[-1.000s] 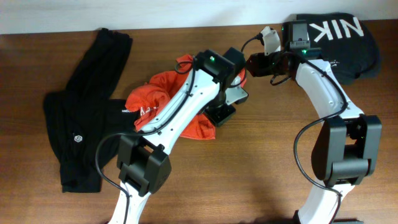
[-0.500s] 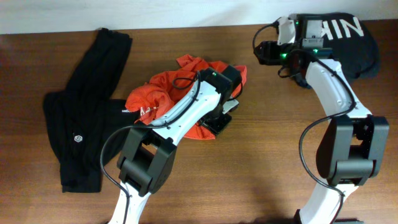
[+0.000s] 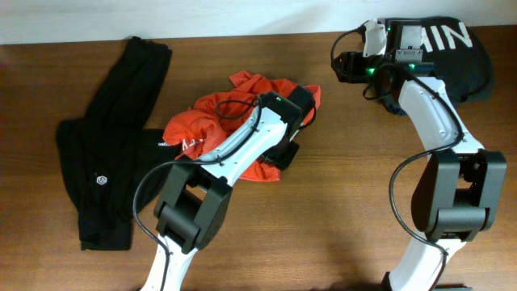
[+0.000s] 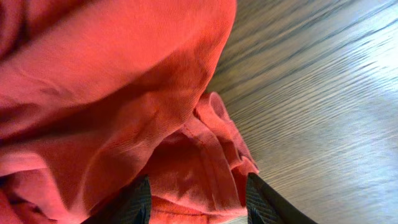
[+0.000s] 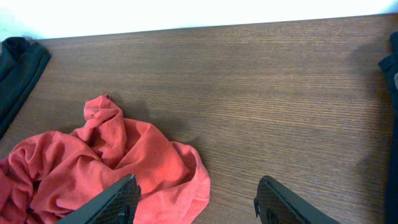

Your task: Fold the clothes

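The shirt's hem fold (image 3: 265,172) (image 4: 219,190) is between the open fingers of my left gripper, below them and slightly back, so my left gripper will go back down onto it next and close.
The orange-red T-shirt (image 3: 214,129) lies crumpled at the table's middle. My left gripper (image 3: 283,153) is low over its right edge. In the left wrist view the jaws (image 4: 199,205) are open, with a fold of the red cloth (image 4: 112,93) between them. My right gripper (image 3: 339,66) hovers open and empty above the table, behind and right of the shirt. The right wrist view shows its open fingers (image 5: 196,202) above the shirt's edge (image 5: 124,162). A long black garment (image 3: 105,162) with small white logos lies at the left.
A folded black garment (image 3: 452,44) with large white letters lies at the back right, under my right arm; its edge shows in the right wrist view (image 5: 393,93). The left black garment's tip shows there too (image 5: 18,62). The wooden table (image 3: 347,202) ends at a white wall behind.
My left gripper has moved down and slightly left onto the shirt's right edge. My right gripper has drawn back toward the rear of the table, away from the shirt.
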